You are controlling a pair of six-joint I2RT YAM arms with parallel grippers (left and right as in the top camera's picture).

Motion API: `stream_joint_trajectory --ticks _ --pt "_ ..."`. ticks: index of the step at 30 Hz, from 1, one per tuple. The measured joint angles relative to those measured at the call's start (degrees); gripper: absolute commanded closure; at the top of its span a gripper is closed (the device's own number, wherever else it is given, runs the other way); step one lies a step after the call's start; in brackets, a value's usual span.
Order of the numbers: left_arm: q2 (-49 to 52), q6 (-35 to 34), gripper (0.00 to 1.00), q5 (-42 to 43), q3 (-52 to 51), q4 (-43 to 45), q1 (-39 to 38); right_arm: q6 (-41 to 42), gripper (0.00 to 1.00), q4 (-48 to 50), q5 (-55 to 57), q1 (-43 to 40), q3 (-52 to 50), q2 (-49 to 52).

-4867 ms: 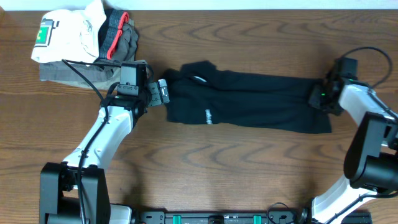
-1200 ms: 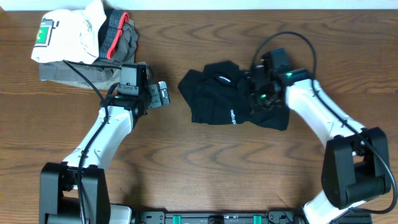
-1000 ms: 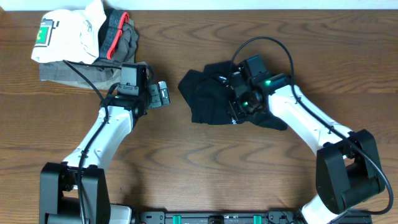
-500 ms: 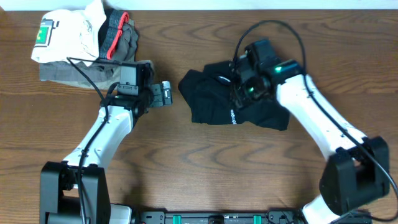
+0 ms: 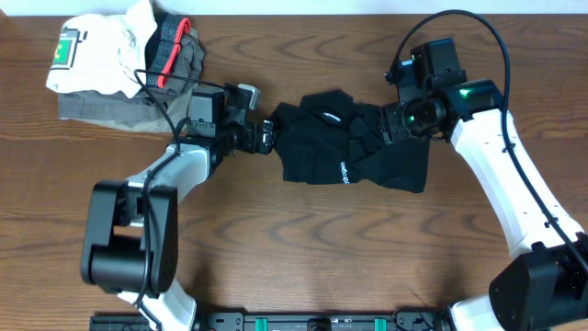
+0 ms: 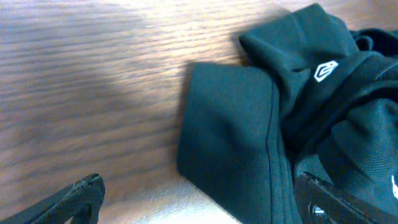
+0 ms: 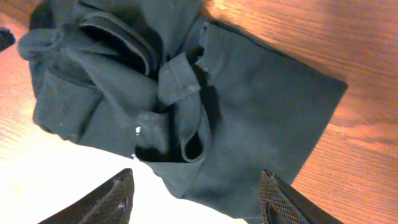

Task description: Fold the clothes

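The ribbed hem's flat edge (image 5: 278,147) (image 6: 204,179) is between the open fingers, so the robot will lower its left gripper onto it, with one finger beside bare wood, and close.
The clothes (image 5: 322,152), a black garment with small white lettering, lie bunched and doubled over at the table's middle. In the left wrist view the black garment (image 6: 230,124) shows a flat corner and a small white logo. My left gripper (image 5: 262,136) is open at the garment's left edge. One finger (image 6: 74,199) is over bare wood and the other (image 6: 329,199) is over the cloth, with the left gripper (image 6: 202,208) holding nothing. My right gripper (image 5: 390,124) hovers open over the garment's right part. In the right wrist view the rumpled garment (image 7: 261,112) lies under the right gripper (image 7: 199,205), which is empty.
A white garment with a green patch (image 5: 92,51) and folded grey garments with red trim (image 5: 175,55) are piled at the back left corner. The table's far edge runs just behind them. Bare wood spreads in front of the black garment.
The right gripper opened, let go of the garment and drew back to the right and upward. The left gripper moved right to the garment's left edge, still open.
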Motion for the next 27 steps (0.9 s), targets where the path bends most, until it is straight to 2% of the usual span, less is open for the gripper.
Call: stream_joint_trajectory --ticks 9,10,14,19,27 --pt "3.48 0.87 0.0 6.73 0.57 0.83 0.0 0.0 0.37 -0.11 0.04 -0.11 0.0 0.0" --pt "3.67 0.9 0.03 6.97 0.61 0.83 0.0 0.0 0.37 -0.13 0.04 -0.11 0.0 0.0" --pt "3.82 0.87 0.26 8.5 0.66 1.33 0.0 0.02 0.37 -0.13 0.02 -0.11 0.0 0.0" --pt "3.82 0.98 0.38 10.84 0.98 1.68 -0.57 0.0 0.37 -0.24 0.04 -0.11 0.0 0.0" --pt "3.82 1.01 0.39 8.2 1.2 1.27 -1.4 0.02 0.37 -1.03 0.02 -0.11 0.0 0.0"
